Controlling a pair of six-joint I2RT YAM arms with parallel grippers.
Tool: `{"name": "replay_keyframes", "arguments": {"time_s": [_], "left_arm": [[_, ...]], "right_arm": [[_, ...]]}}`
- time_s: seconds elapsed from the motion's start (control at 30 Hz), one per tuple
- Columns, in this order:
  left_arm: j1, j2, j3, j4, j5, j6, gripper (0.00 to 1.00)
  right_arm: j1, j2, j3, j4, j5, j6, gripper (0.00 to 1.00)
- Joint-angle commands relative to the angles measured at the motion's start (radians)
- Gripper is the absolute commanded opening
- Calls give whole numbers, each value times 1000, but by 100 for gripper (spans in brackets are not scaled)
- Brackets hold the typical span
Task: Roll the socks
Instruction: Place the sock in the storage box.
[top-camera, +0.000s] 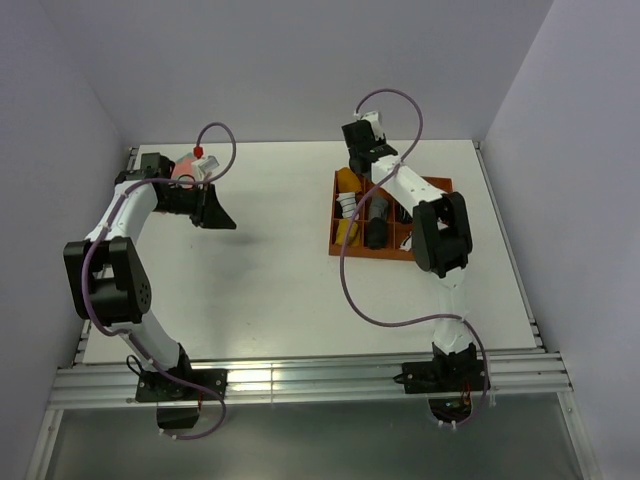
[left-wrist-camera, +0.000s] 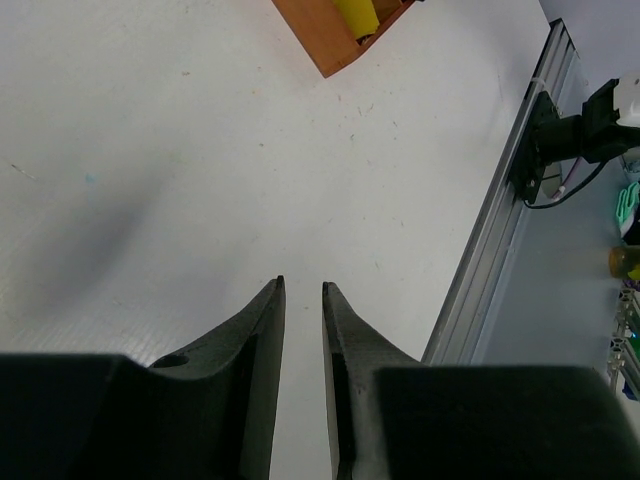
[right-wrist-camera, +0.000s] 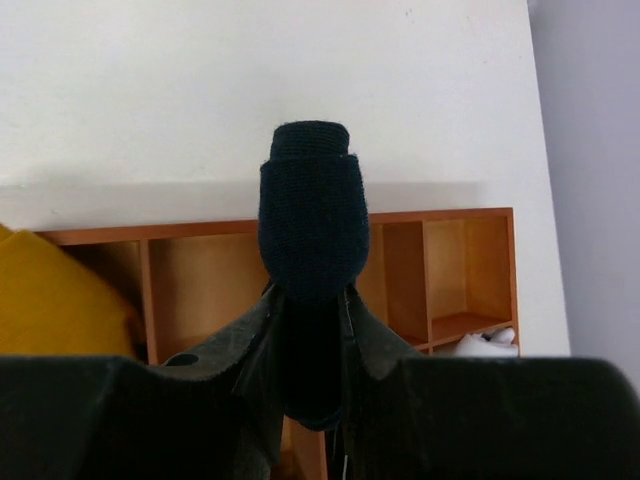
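The tray's back section beside the mustard-yellow fabric is below and shows bare wood, so the right gripper will next lower the navy sock (right-wrist-camera: 310, 210) into it and let go.
A dark navy sock (right-wrist-camera: 310, 210), rolled into a tight bundle, sticks out from between the fingers of my right gripper (right-wrist-camera: 310, 290), which is shut on it. It hangs over the back part of the orange wooden tray (right-wrist-camera: 440, 215), above its compartments. Mustard-yellow fabric (right-wrist-camera: 50, 300) fills the tray's left compartment; I cannot tell whether it is a sock. In the top view the right gripper (top-camera: 368, 172) is over the tray's far left corner. My left gripper (left-wrist-camera: 302, 285) hovers over bare table at the far left (top-camera: 213, 213), jaws slightly apart with nothing between them.
The tray (top-camera: 333, 215) holds a white rolled sock (right-wrist-camera: 485, 345) and dark rolls (top-camera: 377, 225) in other compartments. An aluminium rail (left-wrist-camera: 490, 230) runs along the table's near edge. Walls close in the table at the back and on both sides.
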Motion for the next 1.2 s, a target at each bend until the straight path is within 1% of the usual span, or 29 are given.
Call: {"name": "replay_keyframes", "arguments": {"time_s": [0.0,0.07,0.23,0.5,0.73,1.0,1.17], "left_arm": [[3,18,13,1,40,30,27],[3,27,11,-5,43,42,27],[3,39,2,-6,43,55,27],[3,51,-3,-22,55,75,26],[3,62,-10,-28,61,82,26],[3,71,-10,-29,58,81,26],[3,79,-1,-37,60,82,25]], "right_arm": [[-7,37,99,-41,76,-85,0],[-7,49,93,-39,76,-103,0],[-4,49,13,-7,43,-129,0],[-1,100,4,-36,-17,-120,0],[-4,155,71,-98,-103,-106,0],[-27,189,158,-196,-296,-33,0],[-58,204,182,-254,-368,-1,0]]}}
